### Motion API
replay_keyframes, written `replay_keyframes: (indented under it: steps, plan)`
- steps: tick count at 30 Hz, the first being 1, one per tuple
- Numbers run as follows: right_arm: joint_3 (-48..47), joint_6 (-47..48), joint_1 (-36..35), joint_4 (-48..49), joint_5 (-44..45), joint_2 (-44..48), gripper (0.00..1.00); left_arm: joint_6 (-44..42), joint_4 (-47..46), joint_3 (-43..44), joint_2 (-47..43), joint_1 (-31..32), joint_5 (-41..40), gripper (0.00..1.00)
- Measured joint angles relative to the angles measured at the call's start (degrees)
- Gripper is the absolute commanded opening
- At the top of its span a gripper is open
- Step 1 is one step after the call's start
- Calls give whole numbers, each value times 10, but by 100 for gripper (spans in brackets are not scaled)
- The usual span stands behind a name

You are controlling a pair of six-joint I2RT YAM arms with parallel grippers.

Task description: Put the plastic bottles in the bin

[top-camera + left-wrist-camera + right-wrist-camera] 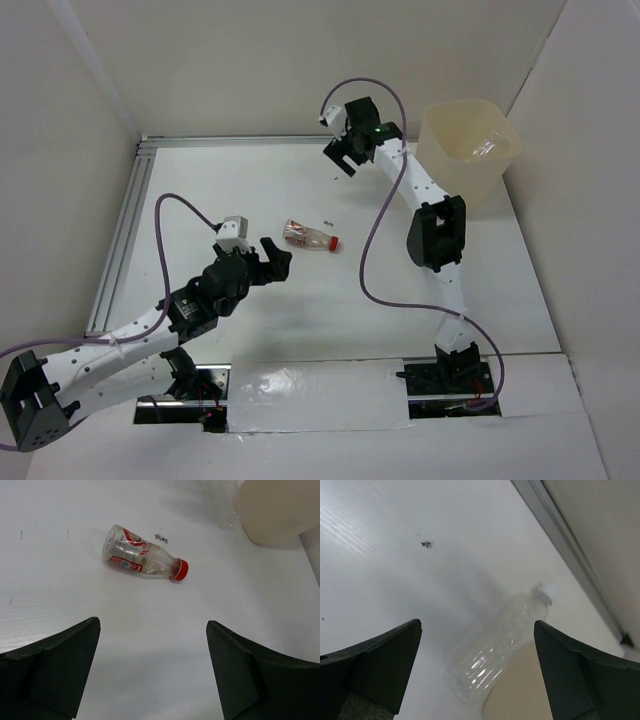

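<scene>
My right gripper needs to move down toward the bin next and turn, because the white-capped bottle's body (492, 642) lies below, that way, and the bottle slants between my fingers.
A short clear bottle with a red cap and reddish label (308, 236) lies on its side mid-table, cap to the right; it also shows in the left wrist view (142, 557). My left gripper (279, 256) (152, 625) is open and empty, just left of it. The cream bin (441, 150) stands at the far right, with a clear bottle (487, 148) glinting inside; its wall shows in the left wrist view (280, 510). My right gripper (342, 158) (477, 625) is open and empty. Beyond it is a blurred clear white-capped bottle (500, 640), its lower end at a beige surface (520, 700).
A metal rail (125, 235) runs along the table's left and far edges, also in the right wrist view (570, 550). White walls close in on the left, back and right. A small dark speck (161, 538) lies beyond the red-capped bottle.
</scene>
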State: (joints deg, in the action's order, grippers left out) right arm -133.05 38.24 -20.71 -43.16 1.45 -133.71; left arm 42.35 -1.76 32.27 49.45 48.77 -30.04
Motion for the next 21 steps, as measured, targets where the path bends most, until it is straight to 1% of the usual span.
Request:
replay_keyframes:
  steps: [4,7,12,14,21]
  plan:
    - [15,-106,-25,7,148,-10,100,0,-2,-4,-2,0,0,100]
    - [17,-159,-38,8,222,-24,100,0,-1,-8,-3,0,0,100]
    - [74,-207,-43,21,290,-26,100,0,-1,-8,-8,0,1,100]
    - [82,-223,-39,23,322,-26,100,1,-2,-10,-13,0,2,100]
    - [103,-240,-26,51,381,-26,100,3,-2,-25,-31,0,3,100]
